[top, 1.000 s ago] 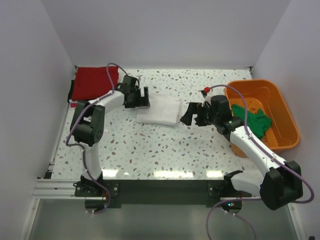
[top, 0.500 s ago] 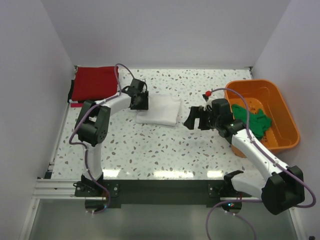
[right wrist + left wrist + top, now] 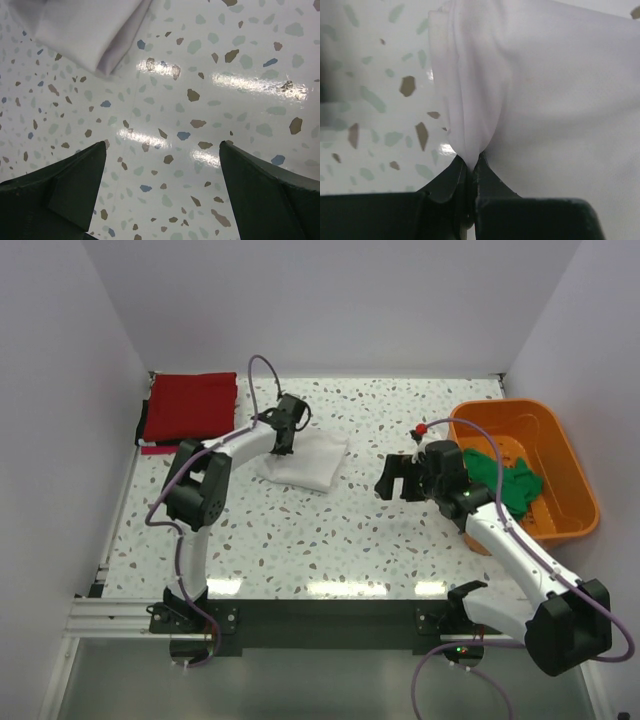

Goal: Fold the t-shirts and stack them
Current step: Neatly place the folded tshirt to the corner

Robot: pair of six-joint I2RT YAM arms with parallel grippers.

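Note:
I will lift the white shirt over the folded red t-shirt [image 3: 188,404], outward of my left gripper and to its left in the top view, then lower and release.
A folded white t-shirt [image 3: 305,460] lies on the speckled table, left of centre. My left gripper [image 3: 284,440] is shut on its left edge, and the left wrist view shows the white cloth [image 3: 530,85] pinched between the dark fingers [image 3: 485,175]. A folded red t-shirt [image 3: 188,404] rests in the far left corner, with a thin dark piece under its left edge. A bright green t-shirt [image 3: 505,480] lies crumpled in the orange tub. My right gripper [image 3: 397,476] hovers open over bare table to the right of the white shirt, whose corner [image 3: 95,30] shows in the right wrist view.
The orange plastic tub [image 3: 570,455] stands at the right edge of the table. White walls close in the back and both sides. Purple cables loop off both arms.
My left gripper has moved right onto the white shirt's left edge and shut on it. The shirt has turned and shifted slightly left. The right gripper has drifted a little right.

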